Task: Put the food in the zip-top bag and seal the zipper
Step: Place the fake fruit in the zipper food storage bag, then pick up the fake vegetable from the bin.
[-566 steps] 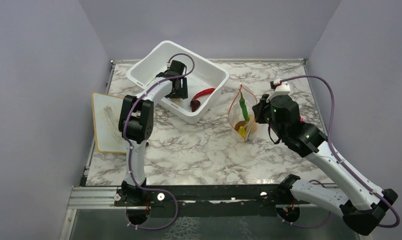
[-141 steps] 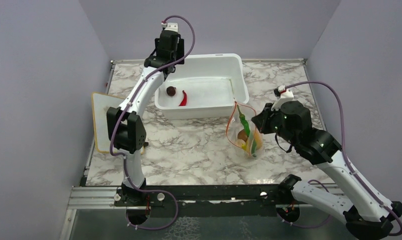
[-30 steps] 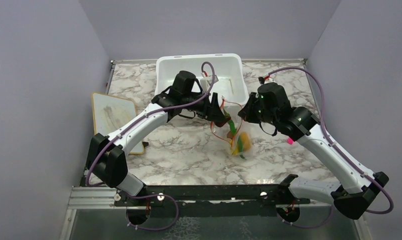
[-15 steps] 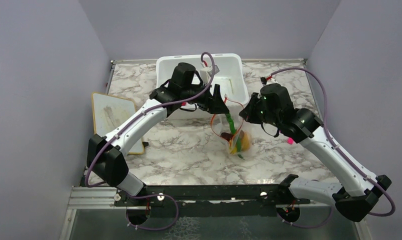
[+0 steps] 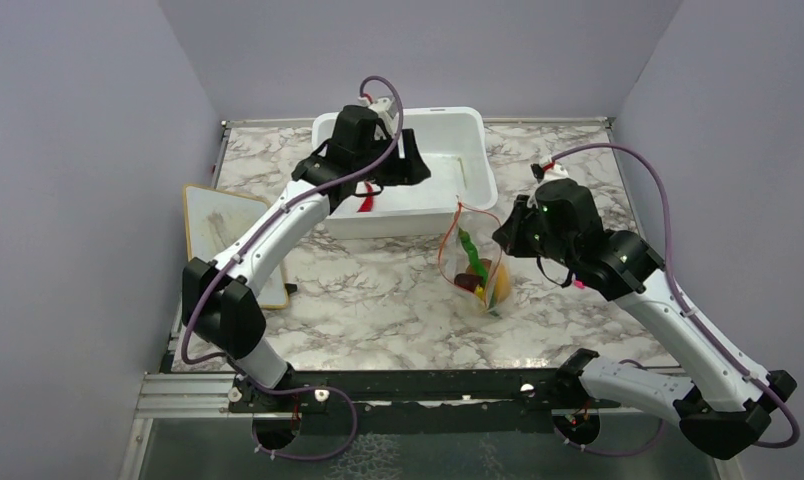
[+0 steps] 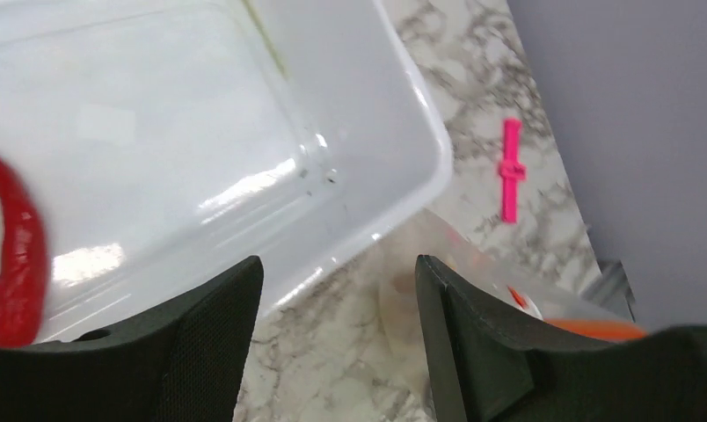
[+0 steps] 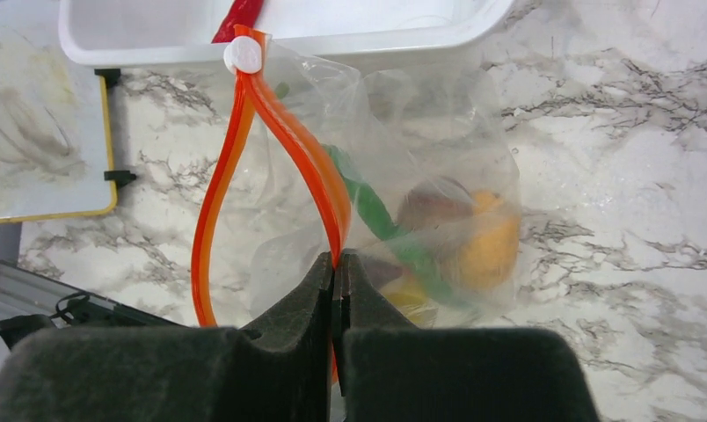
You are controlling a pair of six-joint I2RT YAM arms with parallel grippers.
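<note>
Next I should take my left gripper across and down onto the red chili's far end, since that unbagged food lies below it, to its left in the top view.
The clear zip-top bag [image 5: 475, 268] hangs open over the table, with a green pod [image 7: 368, 211], an orange fruit [image 7: 489, 248], a dark red piece and yellow food inside. My right gripper [image 7: 337, 264] is shut on the orange-red zipper strip [image 7: 284, 132] at the bag's mouth and holds the bag up. My left gripper [image 6: 339, 299] is open and empty, above the middle of the white tub. A red chili [image 6: 20, 255] lies in the white tub [image 5: 478, 150]; it also shows in the top view [image 5: 365, 197].
A white board with a yellow rim [image 5: 218, 240] lies at the left table edge. A small pink clip [image 6: 511, 167] lies on the marble to the right of the tub. The grey walls close in at both sides and the back.
My left gripper has drawn back from the bag's mouth to above the tub, open and empty. A dark red piece now lies in the bag. The right gripper has shifted the bag slightly right.
</note>
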